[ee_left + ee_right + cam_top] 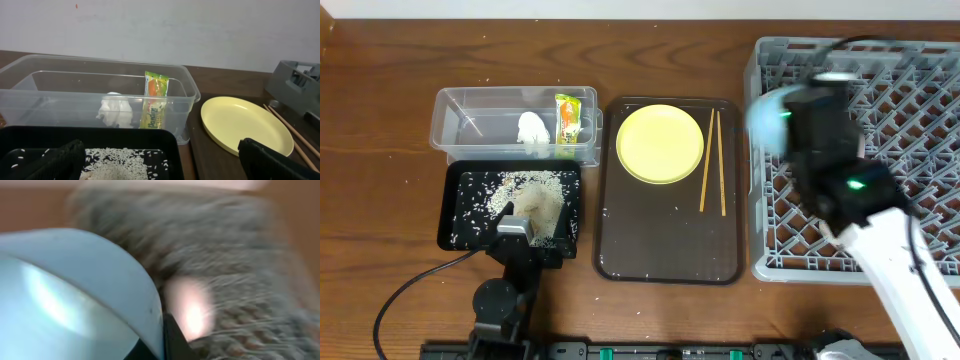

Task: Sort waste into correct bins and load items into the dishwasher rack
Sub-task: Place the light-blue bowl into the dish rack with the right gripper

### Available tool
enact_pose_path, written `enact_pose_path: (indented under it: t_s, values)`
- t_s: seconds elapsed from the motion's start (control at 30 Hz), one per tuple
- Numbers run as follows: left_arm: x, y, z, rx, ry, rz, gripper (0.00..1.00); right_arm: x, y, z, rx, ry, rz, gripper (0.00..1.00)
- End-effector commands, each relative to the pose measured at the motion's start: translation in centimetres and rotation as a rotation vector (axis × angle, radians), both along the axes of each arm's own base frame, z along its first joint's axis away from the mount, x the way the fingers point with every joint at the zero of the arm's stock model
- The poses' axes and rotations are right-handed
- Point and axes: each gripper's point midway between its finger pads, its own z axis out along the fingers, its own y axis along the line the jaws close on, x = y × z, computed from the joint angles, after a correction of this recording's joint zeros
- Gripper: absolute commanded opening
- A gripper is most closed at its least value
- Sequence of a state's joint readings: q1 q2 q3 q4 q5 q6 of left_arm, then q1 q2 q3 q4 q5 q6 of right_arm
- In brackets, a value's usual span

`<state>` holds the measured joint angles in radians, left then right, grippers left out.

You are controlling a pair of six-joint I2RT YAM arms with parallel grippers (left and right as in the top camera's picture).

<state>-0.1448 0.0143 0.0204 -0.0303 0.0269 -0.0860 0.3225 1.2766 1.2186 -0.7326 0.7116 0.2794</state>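
My right gripper should move the light-blue bowl [765, 118] to the right in the overhead view next, then lower the bowl and let go of it, because the rack is empty there.
My right gripper [788, 115] is shut on the light-blue bowl [765, 118] and holds it over the left part of the grey dishwasher rack [920, 80]. The bowl fills the left of the blurred right wrist view [75, 295]. My left gripper [513, 232] is open and empty at the near edge of the black bin [455, 215], which holds rice [530, 200]. The clear bin [460, 110] holds the paper wad [532, 130] and the snack wrapper [566, 118]. The yellow plate [660, 143] and chopsticks [712, 160] lie on the brown tray [665, 240].
A few rice grains are scattered on the tray. A pale blurred blob [190, 305] shows in the rack beside the bowl; I cannot tell what it is. The white bowl and cup are not recognisable. The left arm's cable [410, 290] runs across the table's front left.
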Motion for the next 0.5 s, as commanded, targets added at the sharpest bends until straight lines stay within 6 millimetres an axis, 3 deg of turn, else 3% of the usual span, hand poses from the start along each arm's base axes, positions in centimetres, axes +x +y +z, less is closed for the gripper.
enact_pose_path:
  t_s: [0.0,0.1,0.23,0.47]
  values:
    - [-0.1,0.3,-1.7,-0.003,0.055,0.019,1.0,-2.6,-8.4,5.0,-0.154,-0.223,-0.438,0.01]
    - [-0.1,0.4,-1.7,-0.003,0.055,0.02,1.0,-4.1,-12.4,5.6,-0.228,-0.233,-0.602,0.01]
    - [-0.1,0.4,-1.7,-0.003,0.055,0.02,1.0,-5.5,-17.1,4.3,-0.309,-0.158,-0.77,0.01]
    - [-0.1,0.4,-1.7,-0.003,0.055,0.02,1.0,-5.6,-23.0,-2.0,-0.383,0.083,-0.906,0.01]
